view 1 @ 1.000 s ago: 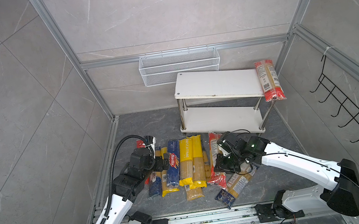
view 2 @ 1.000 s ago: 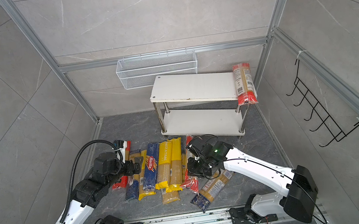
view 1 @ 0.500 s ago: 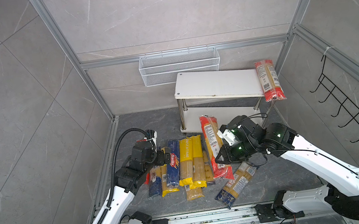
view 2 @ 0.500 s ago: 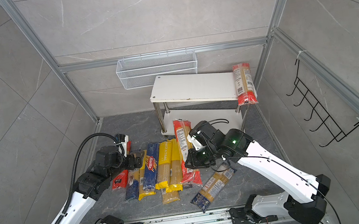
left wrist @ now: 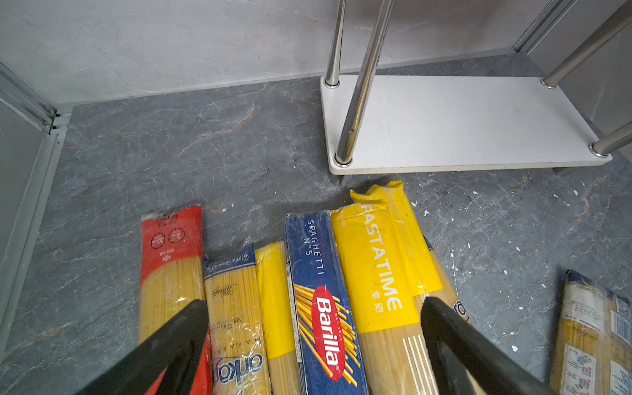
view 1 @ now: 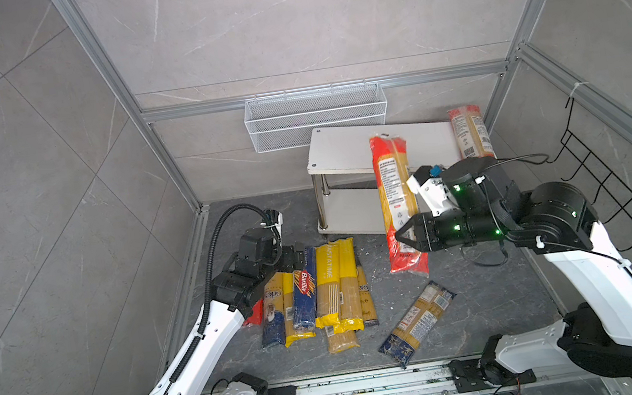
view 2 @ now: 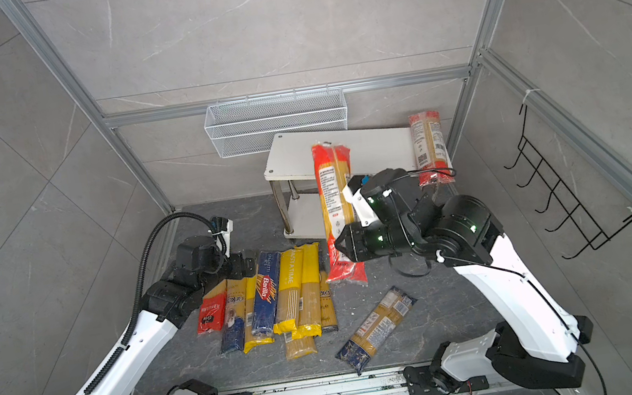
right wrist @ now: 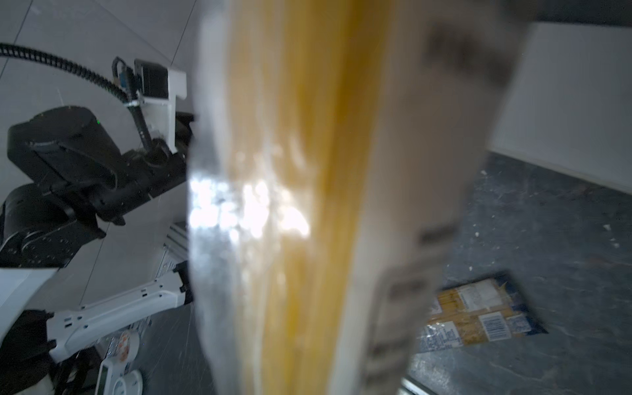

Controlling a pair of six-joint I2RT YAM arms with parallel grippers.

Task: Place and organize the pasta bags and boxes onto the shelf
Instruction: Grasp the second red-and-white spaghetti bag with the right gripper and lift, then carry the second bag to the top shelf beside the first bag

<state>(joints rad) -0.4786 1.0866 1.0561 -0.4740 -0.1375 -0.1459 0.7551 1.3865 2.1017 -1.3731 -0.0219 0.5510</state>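
Observation:
My right gripper will next turn and reach outward over the shelf's top board to let go of the bag beside the similar bag, because bare board [view 1: 434, 138] shows beside that one.
My right gripper [view 1: 404, 238] [view 2: 344, 245] is shut on a red-ended white-labelled pasta bag [view 1: 396, 195] [view 2: 335, 200]. The bag hangs nearly upright, off the floor, in front of the shelf [view 1: 345, 148] [view 2: 293, 155], and fills the right wrist view as a blur [right wrist: 307, 205]. A similar bag [view 1: 469, 135] [view 2: 428, 140] lies on the right end of the shelf's top board. My left gripper [view 1: 293, 254] [left wrist: 313, 307] is open above a row of packs on the floor, among them a blue Barilla box [view 1: 306, 292] [left wrist: 325, 307] and a red pack [view 2: 211, 312] [left wrist: 171, 260].
A navy-ended bag [view 1: 418, 325] [view 2: 376, 326] [right wrist: 478, 314] lies alone on the floor at the front right. A white wire mesh basket [view 1: 315, 116] hangs on the back wall. A black wire hook rack [view 1: 615, 186] is on the right wall. The shelf's lower board [left wrist: 461, 123] is bare.
My right gripper has lifted the red-ended bag off the floor pile, up and towards the shelf. My left arm has risen slightly over the row, still open.

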